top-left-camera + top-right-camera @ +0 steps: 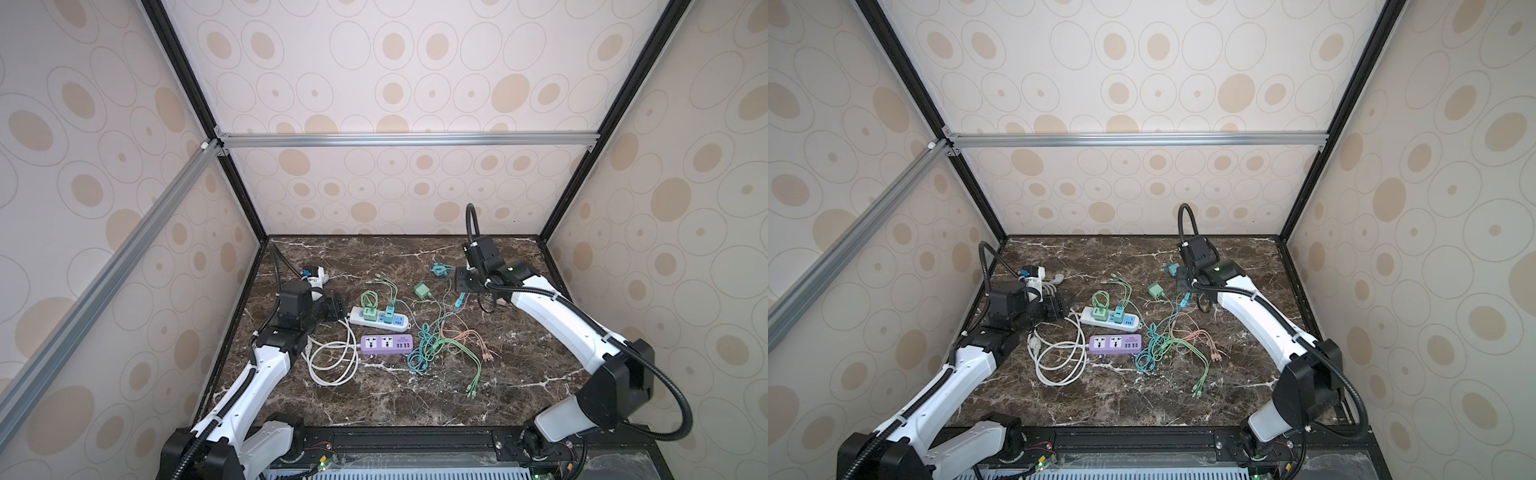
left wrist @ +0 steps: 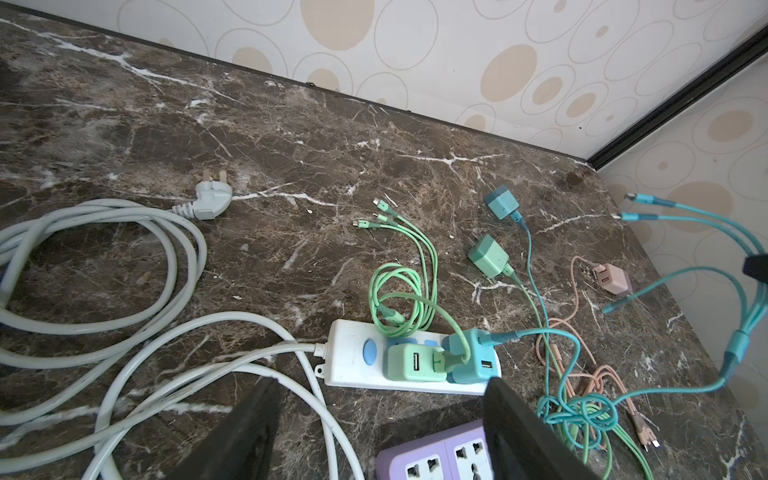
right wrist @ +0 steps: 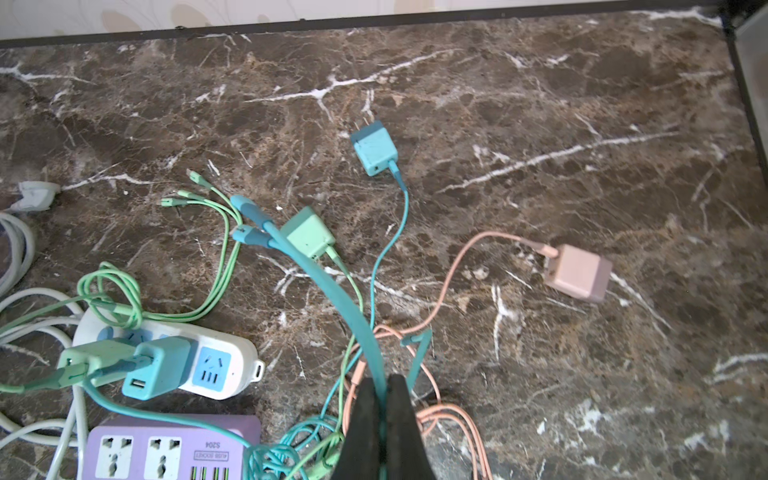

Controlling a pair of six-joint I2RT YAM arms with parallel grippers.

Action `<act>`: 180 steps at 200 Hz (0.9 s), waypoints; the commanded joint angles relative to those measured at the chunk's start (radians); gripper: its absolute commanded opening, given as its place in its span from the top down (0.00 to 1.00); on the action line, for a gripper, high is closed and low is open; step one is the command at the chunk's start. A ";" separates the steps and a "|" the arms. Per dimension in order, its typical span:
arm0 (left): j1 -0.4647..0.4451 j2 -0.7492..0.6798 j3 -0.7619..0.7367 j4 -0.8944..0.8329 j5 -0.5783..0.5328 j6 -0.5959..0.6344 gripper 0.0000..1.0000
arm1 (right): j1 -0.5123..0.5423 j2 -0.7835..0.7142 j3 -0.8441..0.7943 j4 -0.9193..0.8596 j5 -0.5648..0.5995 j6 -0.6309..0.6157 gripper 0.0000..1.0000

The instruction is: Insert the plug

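Observation:
Next, my right gripper goes up and outward, then down to bare marble between the teal plug and green connector ends, clear for releasing the cable.
Three loose charger plugs lie on the marble: a teal one [image 3: 374, 147], a green one [image 3: 309, 232] and a pink one [image 3: 577, 272]. My right gripper [image 3: 380, 382] is shut on a teal multi-head cable [image 3: 332, 291], lifted above the table, its connector ends fanning out in the air. The white power strip [image 2: 357, 357] holds a green charger [image 2: 415, 361] and a teal charger [image 2: 473, 357]; one blue socket [image 3: 212, 368] is free. My left gripper [image 2: 382, 382] hangs open and empty just before the strip, above the purple power strip [image 2: 436, 453].
A white cord [image 1: 332, 361] coils left of the strips, and its three-pin plug [image 2: 212, 199] lies farther back. Green, teal and pink cables tangle [image 1: 440, 345] right of the purple strip. Patterned walls close in the table on three sides.

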 commanded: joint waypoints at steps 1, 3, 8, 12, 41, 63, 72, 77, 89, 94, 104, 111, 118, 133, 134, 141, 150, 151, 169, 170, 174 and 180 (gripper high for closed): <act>0.006 -0.035 0.018 -0.004 -0.009 0.007 0.23 | -0.004 0.094 0.103 0.038 -0.057 -0.072 1.00; 0.007 -0.036 0.019 -0.004 -0.010 0.006 0.23 | -0.004 0.103 0.113 0.041 -0.059 -0.076 1.00; 0.006 -0.042 0.017 -0.007 -0.011 0.006 0.23 | -0.004 0.128 0.139 0.049 -0.069 -0.082 1.00; 0.007 -0.046 0.015 -0.009 -0.012 0.006 0.23 | -0.004 0.148 0.162 0.050 -0.071 -0.087 1.00; 0.007 -0.071 0.007 -0.022 -0.017 0.005 0.23 | -0.003 0.301 0.388 0.029 -0.110 -0.113 1.00; 0.007 -0.087 0.006 -0.034 -0.024 0.006 0.23 | -0.001 0.406 0.575 -0.012 -0.141 -0.115 1.00; 0.008 -0.092 0.006 -0.037 -0.027 0.007 0.23 | 0.000 0.446 0.647 -0.034 -0.158 -0.115 1.00; 0.008 -0.094 0.005 -0.039 -0.026 0.007 0.23 | 0.000 0.465 0.683 -0.046 -0.162 -0.114 1.00; 0.008 -0.101 0.004 -0.042 -0.030 0.010 0.23 | 0.001 0.503 0.762 -0.068 -0.171 -0.114 1.00; 0.008 -0.102 0.004 -0.045 -0.032 0.011 0.23 | 0.002 0.515 0.789 -0.076 -0.173 -0.116 1.00; 0.009 -0.105 0.005 -0.047 -0.032 0.011 0.23 | 0.003 0.535 0.825 -0.085 -0.171 -0.117 1.00; 0.008 -0.106 0.004 -0.049 -0.032 0.011 0.23 | 0.002 0.546 0.864 -0.087 -0.172 -0.118 1.00; 0.009 -0.107 0.005 -0.051 -0.032 0.011 0.23 | 0.003 0.557 0.885 -0.088 -0.172 -0.121 1.00; 0.009 -0.108 0.008 -0.053 -0.035 0.012 0.22 | 0.002 0.575 0.927 -0.089 -0.174 -0.124 1.00; 0.009 -0.108 0.007 -0.054 -0.034 0.011 0.23 | 0.002 0.577 0.929 -0.089 -0.174 -0.124 1.00; 0.008 -0.109 0.008 -0.052 -0.035 0.012 0.23 | 0.003 0.587 0.951 -0.092 -0.176 -0.126 1.00; 0.009 -0.108 0.009 -0.053 -0.034 0.012 0.23 | 0.002 0.602 0.973 -0.093 -0.182 -0.129 1.00; 0.008 -0.108 0.009 -0.054 -0.034 0.012 0.23 | 0.002 0.603 0.975 -0.093 -0.183 -0.130 1.00; 0.009 -0.111 0.008 -0.053 -0.033 0.011 0.23 | 0.003 0.630 0.996 -0.074 -0.208 -0.138 1.00; 0.008 -0.110 0.008 -0.053 -0.034 0.010 0.23 | 0.003 0.632 0.996 -0.072 -0.210 -0.139 1.00; 0.008 -0.110 0.008 -0.053 -0.033 0.009 0.23 | 0.002 0.640 0.998 -0.065 -0.219 -0.141 1.00; 0.009 -0.112 0.006 -0.052 -0.033 0.006 0.23 | 0.002 0.653 1.001 -0.058 -0.229 -0.141 1.00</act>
